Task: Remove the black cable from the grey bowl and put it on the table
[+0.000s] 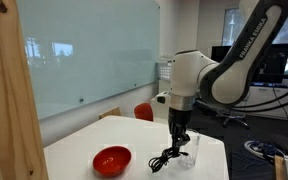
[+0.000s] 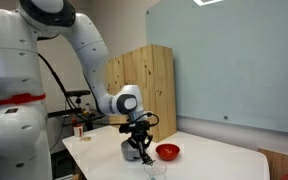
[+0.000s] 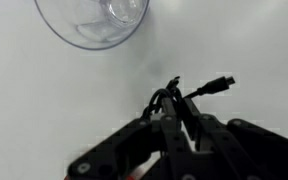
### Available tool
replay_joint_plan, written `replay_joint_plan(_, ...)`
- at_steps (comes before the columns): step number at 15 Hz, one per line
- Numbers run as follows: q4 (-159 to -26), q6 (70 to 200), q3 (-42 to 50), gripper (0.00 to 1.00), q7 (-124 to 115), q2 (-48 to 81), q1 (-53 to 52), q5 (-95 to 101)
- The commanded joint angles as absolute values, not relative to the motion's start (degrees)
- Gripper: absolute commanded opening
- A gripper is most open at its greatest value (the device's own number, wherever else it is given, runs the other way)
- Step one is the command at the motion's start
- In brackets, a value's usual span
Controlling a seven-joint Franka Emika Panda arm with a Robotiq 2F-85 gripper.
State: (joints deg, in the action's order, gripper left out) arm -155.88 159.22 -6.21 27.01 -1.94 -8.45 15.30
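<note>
My gripper holds the black cable and next needs to go down until the cable's hanging loops rest on the tabletop beside the greyish bowl (image 1: pixel 192 155). Then it needs to release the cable.
My gripper (image 1: pixel 180 140) is shut on the black cable (image 1: pixel 164 158) and holds it just over the white table (image 1: pixel 84 140). The cable's loops hang down from the fingers, and its low end is at or near the tabletop. In the wrist view the cable (image 3: pixel 206 90) sticks out past the shut fingers (image 3: pixel 174 115), with its plug pointing right. The greyish see-through glass (image 1: pixel 192 155) stands right beside the gripper and looks empty in the wrist view (image 3: pixel 89 25). It also shows in an exterior view (image 2: pixel 129 150), next to the gripper (image 2: pixel 137 143).
A red bowl (image 1: pixel 111 159) stands on the table on the other side of the gripper, also seen in an exterior view (image 2: pixel 167 152). A wooden cabinet (image 2: pixel 149 85) stands behind the table. The table edge (image 1: pixel 224 160) is close to the bowl.
</note>
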Motion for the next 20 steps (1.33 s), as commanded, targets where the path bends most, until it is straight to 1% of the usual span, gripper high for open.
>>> replay_joint_plan(1,-156.9,164.0,-5.8,0.04,26.7,1.6,-7.1,17.2)
replay_joint_plan(9,-156.6,170.8,-3.9,0.04,26.4,8.0,-6.8,20.9)
replay_joint_plan(13,-156.2,172.1,-3.1,0.04,27.0,10.1,-7.1,21.6)
replay_joint_plan(14,-156.0,172.2,-3.2,0.09,27.2,10.5,-7.1,21.3)
replay_joint_plan(15,-156.0,172.3,-3.4,0.4,27.4,10.8,-7.0,20.9)
replay_joint_plan(16,-155.9,172.5,-3.5,0.4,27.6,11.0,-6.9,20.8)
replay_joint_plan(17,-155.8,172.4,-3.5,0.44,27.6,10.9,-7.0,20.8)
replay_joint_plan(18,-155.7,172.4,-3.6,0.5,27.8,10.9,-7.0,20.8)
replay_joint_plan(20,-155.5,172.4,-3.6,0.66,27.9,11.1,-7.0,20.8)
